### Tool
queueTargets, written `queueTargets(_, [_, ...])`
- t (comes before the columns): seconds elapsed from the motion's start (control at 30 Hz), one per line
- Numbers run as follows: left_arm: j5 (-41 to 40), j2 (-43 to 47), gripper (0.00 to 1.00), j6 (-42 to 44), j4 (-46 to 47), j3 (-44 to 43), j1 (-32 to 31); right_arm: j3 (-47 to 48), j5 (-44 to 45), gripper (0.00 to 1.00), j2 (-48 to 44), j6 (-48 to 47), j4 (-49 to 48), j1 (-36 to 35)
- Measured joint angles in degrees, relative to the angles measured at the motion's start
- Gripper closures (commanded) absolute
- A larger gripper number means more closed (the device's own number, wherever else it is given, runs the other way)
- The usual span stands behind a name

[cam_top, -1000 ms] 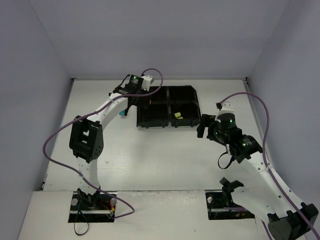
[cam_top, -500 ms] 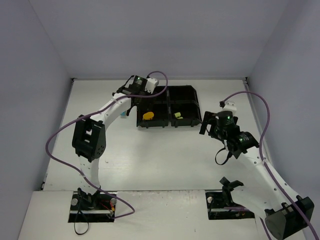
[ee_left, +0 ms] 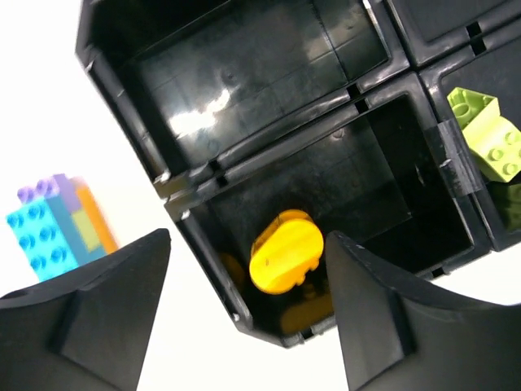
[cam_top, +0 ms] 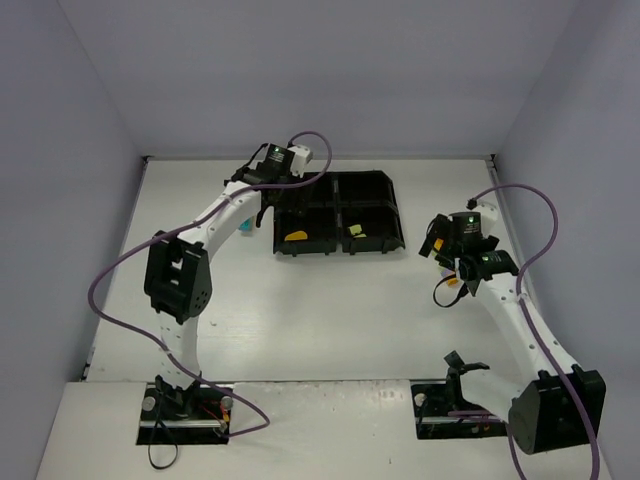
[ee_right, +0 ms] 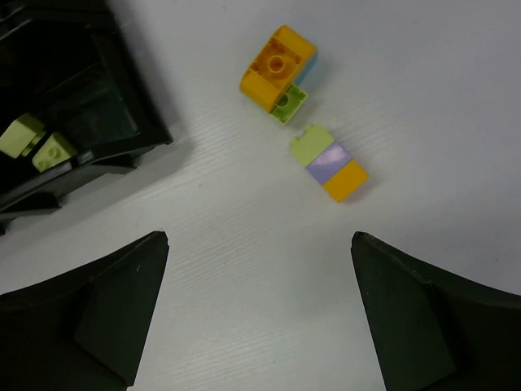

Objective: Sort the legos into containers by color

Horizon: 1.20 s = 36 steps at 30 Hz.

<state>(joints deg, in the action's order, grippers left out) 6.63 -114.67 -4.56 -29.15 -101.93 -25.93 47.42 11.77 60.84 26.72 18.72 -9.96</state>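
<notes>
The purple middle of the green-purple-orange stack (ee_right: 330,163) lies at a slant to my open fingers. My right gripper should turn next and move down onto it.
The black tray (cam_top: 386,192) holds the containers. An orange lego (cam_top: 296,237) lies in the near-left compartment, and lime green legos (cam_top: 356,231) lie in the one to its right. My left gripper (ee_left: 246,240) hangs open just above the orange lego (ee_left: 285,250) with nothing between its fingers. A cyan, purple and orange cluster (ee_left: 61,228) sits on the table left of the tray. My right gripper (ee_right: 259,238) is open over bare table. Ahead of it lie an orange, cyan and green cluster (ee_right: 278,73) and a green-purple-orange stack (ee_right: 330,163).
The tray's corner (ee_right: 122,134), with lime legos (ee_right: 32,138) inside, shows at the upper left of the right wrist view. The tray's two far compartments (ee_left: 244,73) look empty. Purple cables loop off both arms. Walls close in the table on three sides.
My left gripper has opened and the orange lego now lies in the near-left compartment. My right arm has swung right, away from the tray's corner.
</notes>
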Motion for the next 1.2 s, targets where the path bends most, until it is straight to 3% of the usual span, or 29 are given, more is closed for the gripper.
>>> queueTargets(0.17, [-2.8,5.9,0.25,-6.3,-1.8,2.8,0.0,0.0,0.1,0.00,5.3,2.3,-1.0,4.6])
queueTargets(0.57, [-4.0,28.0,0.25,-12.7,-3.7,15.6,0.0,-1.2,1.9,0.00,17.7,1.7,-7.9,6.1])
queueTargets(1.1, [-4.0,34.9,0.25,-12.6,-7.7,23.1,-0.4,-1.8,-5.9,0.00,26.1,-9.2,-14.4,11.1])
queueTargets(1.2, [-3.9,34.9,0.25,-12.6,-8.0,23.1,-0.4,-1.8,-8.2,0.08,29.2,-9.6,-14.4,11.5])
